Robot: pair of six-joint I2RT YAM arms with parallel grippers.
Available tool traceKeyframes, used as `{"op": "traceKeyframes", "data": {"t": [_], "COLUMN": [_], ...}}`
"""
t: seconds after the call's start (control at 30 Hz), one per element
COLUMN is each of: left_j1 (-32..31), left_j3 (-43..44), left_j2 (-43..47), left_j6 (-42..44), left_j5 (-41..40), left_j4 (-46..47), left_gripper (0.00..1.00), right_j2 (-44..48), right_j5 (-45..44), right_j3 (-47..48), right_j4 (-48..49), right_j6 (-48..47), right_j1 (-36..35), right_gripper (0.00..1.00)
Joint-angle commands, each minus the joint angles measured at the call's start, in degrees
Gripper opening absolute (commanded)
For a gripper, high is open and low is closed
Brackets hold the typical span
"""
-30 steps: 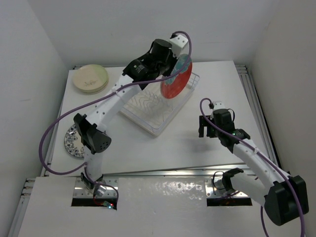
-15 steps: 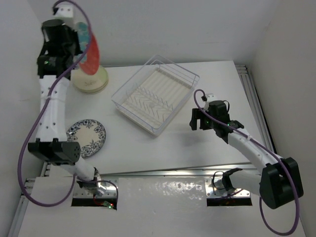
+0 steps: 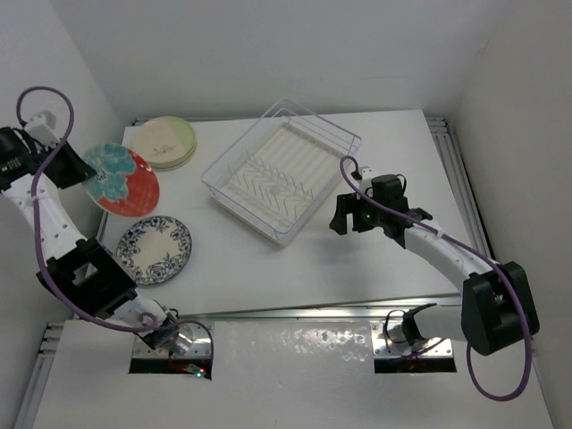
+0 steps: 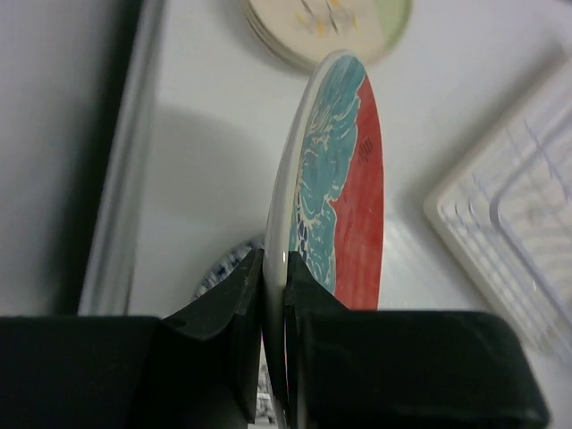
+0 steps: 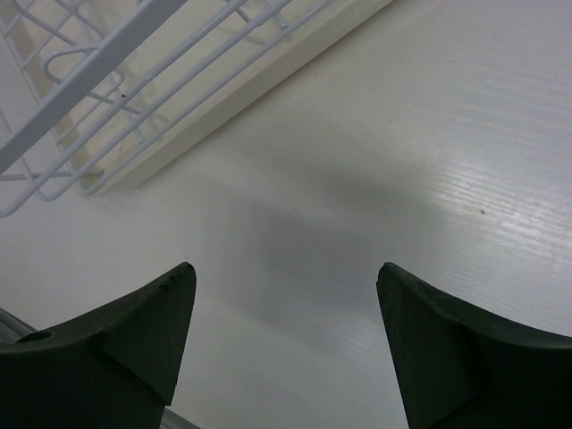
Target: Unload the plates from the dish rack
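Observation:
The blue floral plate (image 3: pixel 154 249) (image 4: pixel 225 265) lies bare below my left gripper and nearer the base. I need to move that gripper down and back over it next and let go of the red-and-teal plate's rim.
My left gripper (image 3: pixel 85 168) is shut on the rim of the red-and-teal plate (image 3: pixel 122 181) and holds it tilted above the table's left side, between the cream plate stack (image 3: pixel 164 141) and the blue floral plate (image 3: pixel 154 249). In the left wrist view the fingers clamp the plate (image 4: pixel 344 179) edge-on at the gripper (image 4: pixel 275 268). The clear dish rack (image 3: pixel 281 170) holds no plates. My right gripper (image 3: pixel 344 216) is open and empty, just right of the rack's near corner, low over the table (image 5: pixel 281 273).
The cream stack (image 4: pixel 331 22) and part of the blue floral plate (image 4: pixel 223 268) show beyond the held plate. The rack's white wires (image 5: pixel 134 98) lie just ahead of my right gripper. Walls close in on the left and back.
My left arm has swung the red-and-teal plate from over the dish rack left and down, now tilted flatter. My right gripper has moved slightly left toward the rack.

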State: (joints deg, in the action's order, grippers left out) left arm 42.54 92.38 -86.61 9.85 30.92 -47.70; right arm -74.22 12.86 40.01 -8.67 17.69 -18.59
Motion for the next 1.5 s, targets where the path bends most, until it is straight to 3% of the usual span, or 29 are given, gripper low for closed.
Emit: {"op": "traceKeyframes", "data": {"t": [0.0, 0.13, 0.47, 0.77, 1.0, 1.13, 1.17, 1.27, 1.47], "left_j1": [1.2, 3.1, 5.3, 6.4, 6.4, 6.4, 6.4, 6.4, 6.2], "left_j3": [-2.4, -6.3, -15.9, -19.1, -21.7, -22.6, -21.9, -20.6, -21.1], "left_j2": [4.3, 3.5, 1.1, -2.6, -5.9, -6.6, -7.9, -10.7, -13.8], "left_j6": [8.6, 22.5, 39.5, 47.3, 45.5, 40.9, 41.3, 41.6, 42.4], "left_j5": [17.7, 18.4, 12.1, 17.5, 21.3, 18.5, 18.2, 17.0, 10.2], "left_j4": [0.2, -6.3, -11.3, -17.2, -13.5, -7.8, -7.8, -8.5, -6.6], "left_gripper": [0.0, 0.0, 0.0, 0.0, 0.0, 0.16, 0.28, 0.43, 0.47], "right_j2": [-0.2, -0.7, -1.1, -1.2, -1.3, -1.3, -1.4, -1.5, -2.3], "right_j5": [2.2, 2.1, 1.6, 1.4, 1.4, 1.2, 1.1, 0.8, 0.8], "right_j3": [1.7, 1.8, 2.2, 1.9, 2.4, 3.1, 3.4, 4.2, 6.2], "right_j4": [1.8, 1.6, 0.4, -0.9, -1.8, -2.8, -3.3, -3.6, -4.5], "right_j6": [-1.3, -1.6, -2.2, -2.2, -1.9, -1.9, -2.0, -2.3, -1.0], "right_j1": [-0.3, -0.2, -0.3, -0.2, -0.3, -0.3, -0.3, -0.3, -0.3], "right_gripper": [0.81, 0.81, 0.81, 0.81, 0.81, 0.81, 0.81, 0.81, 0.81]}}
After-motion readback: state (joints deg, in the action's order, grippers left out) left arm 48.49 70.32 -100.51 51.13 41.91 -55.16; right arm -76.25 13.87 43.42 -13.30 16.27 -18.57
